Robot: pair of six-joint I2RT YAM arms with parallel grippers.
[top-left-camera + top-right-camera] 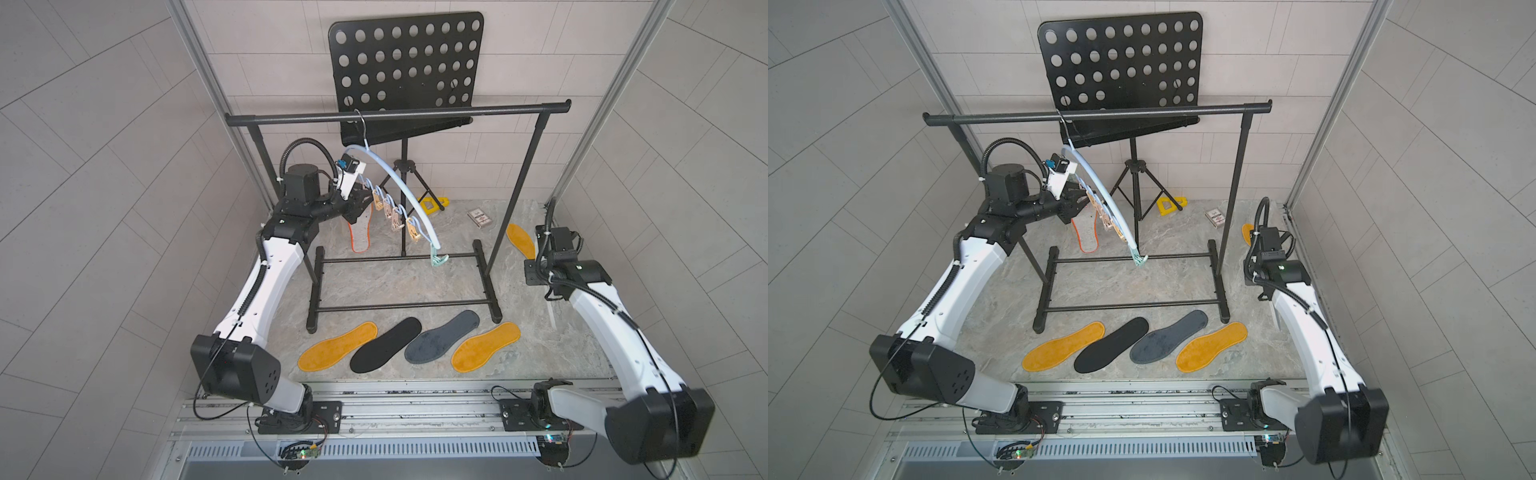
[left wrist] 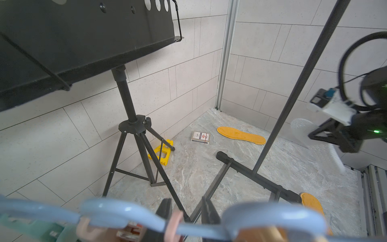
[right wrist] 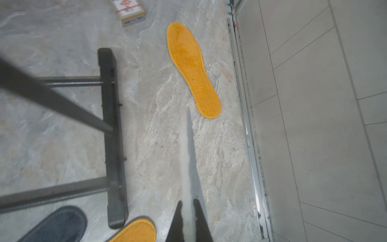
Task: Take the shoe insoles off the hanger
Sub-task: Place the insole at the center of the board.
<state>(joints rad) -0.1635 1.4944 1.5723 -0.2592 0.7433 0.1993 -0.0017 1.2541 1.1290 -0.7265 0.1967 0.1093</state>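
The pale grey-blue insole [image 3: 188, 163] should go down next, as my right gripper lowers it outward to the bare tabletop [image 3: 155, 92] beside the back yellow insole and releases it there.
The pale blue hanger [image 1: 399, 187] hangs by its wire hook from the black rack bar [image 1: 395, 114] and is tilted down to the right. My left gripper [image 2: 187, 207] is at its upper clips, fingers closed on a pink clip [image 2: 176, 220]. A red-edged mesh insole [image 1: 360, 232] hangs just under that gripper. My right gripper [image 3: 187, 202] is shut on a pale grey-blue insole [image 3: 188, 163], seen edge-on above the table's right side. Two yellow insoles [image 1: 338, 345] [image 1: 486, 347], a black one [image 1: 386, 345] and a dark grey one [image 1: 442, 336] lie in front. Another yellow insole [image 1: 520, 240] lies at the back right.
The rack's base bars [image 1: 403, 305] cross the middle of the table. A black perforated music stand [image 1: 405, 62] on a tripod stands behind the rack. A card box [image 1: 480, 218] and a yellow plastic piece [image 1: 432, 204] lie at the back. Tiled walls enclose both sides.
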